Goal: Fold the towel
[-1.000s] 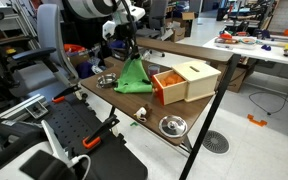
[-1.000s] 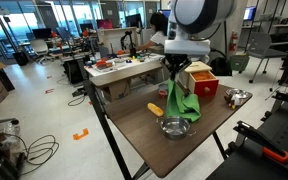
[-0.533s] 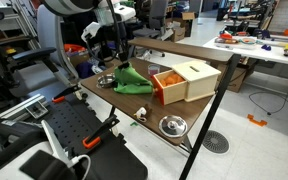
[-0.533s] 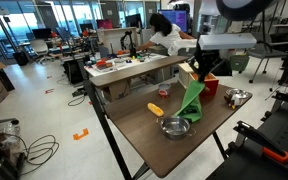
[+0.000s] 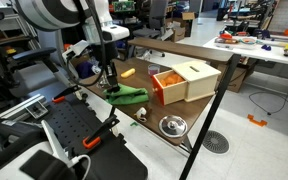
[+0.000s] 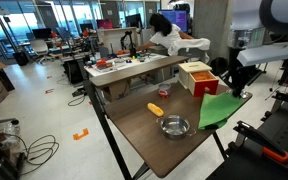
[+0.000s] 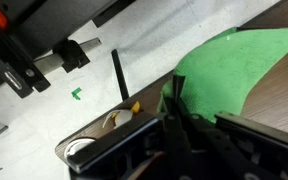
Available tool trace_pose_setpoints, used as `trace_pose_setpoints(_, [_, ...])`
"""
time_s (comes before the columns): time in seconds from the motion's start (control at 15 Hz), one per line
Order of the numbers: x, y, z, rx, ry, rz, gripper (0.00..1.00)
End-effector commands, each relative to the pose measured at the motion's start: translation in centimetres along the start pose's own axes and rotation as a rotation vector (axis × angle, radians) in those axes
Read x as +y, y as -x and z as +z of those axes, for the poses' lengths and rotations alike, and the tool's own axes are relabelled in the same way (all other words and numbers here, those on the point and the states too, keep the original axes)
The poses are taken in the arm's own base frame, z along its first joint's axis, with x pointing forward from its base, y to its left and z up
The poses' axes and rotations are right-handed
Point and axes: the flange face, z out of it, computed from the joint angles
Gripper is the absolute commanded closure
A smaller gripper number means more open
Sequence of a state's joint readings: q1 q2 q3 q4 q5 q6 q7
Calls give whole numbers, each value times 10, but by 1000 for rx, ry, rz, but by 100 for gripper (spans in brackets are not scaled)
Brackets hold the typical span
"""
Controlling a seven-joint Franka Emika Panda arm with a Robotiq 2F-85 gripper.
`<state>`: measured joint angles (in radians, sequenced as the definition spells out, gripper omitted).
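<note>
The towel's edge is held raised, so next my gripper needs to move it down and back to the gap by the table edge and release it there.
The green towel (image 5: 129,94) lies low on the brown table (image 5: 189,50) near its edge. In an exterior view it spreads as a flat slanted sheet (image 6: 219,108) by the table's far corner. My gripper (image 5: 109,86) stands at the towel's end, also seen in an exterior view (image 6: 234,86). In the wrist view the fingers (image 7: 174,103) are shut on the edge of the towel (image 7: 234,65), which spreads away from them over the table.
An orange and cream box (image 5: 184,80) (image 6: 199,78) stands beside the towel. A metal bowl (image 5: 172,125) (image 6: 174,126) and a small orange object (image 5: 128,72) (image 6: 156,109) lie on the table. A black chair and frames stand close to the table edge.
My gripper has carried the towel's held end across the table and down towards the edge. The towel, which hung up in a peak, now lies stretched out low.
</note>
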<state>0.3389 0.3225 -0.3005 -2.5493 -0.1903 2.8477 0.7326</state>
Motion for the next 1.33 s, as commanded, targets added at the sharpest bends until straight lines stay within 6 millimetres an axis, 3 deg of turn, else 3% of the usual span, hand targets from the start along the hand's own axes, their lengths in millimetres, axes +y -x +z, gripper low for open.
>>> trace_pose_setpoints(0.0, [8, 13, 15, -8, 20, -18, 99])
trace_pose_setpoints(0.33, [11, 18, 35, -33, 57, -28, 99])
trace_pose_setpoints(0.4, [12, 18, 38, -41, 60, -24, 71])
trace_pose_setpoints(0.53, [13, 17, 42, -46, 68, -19, 64])
trace_pose_setpoints(1.07, [15, 18, 47, -63, 80, -24, 6])
trace_pose_setpoints(1.13, [15, 17, 44, -64, 77, -24, 1])
trace_pose_setpoints(1.27, [13, 14, 32, -61, 63, -23, 0])
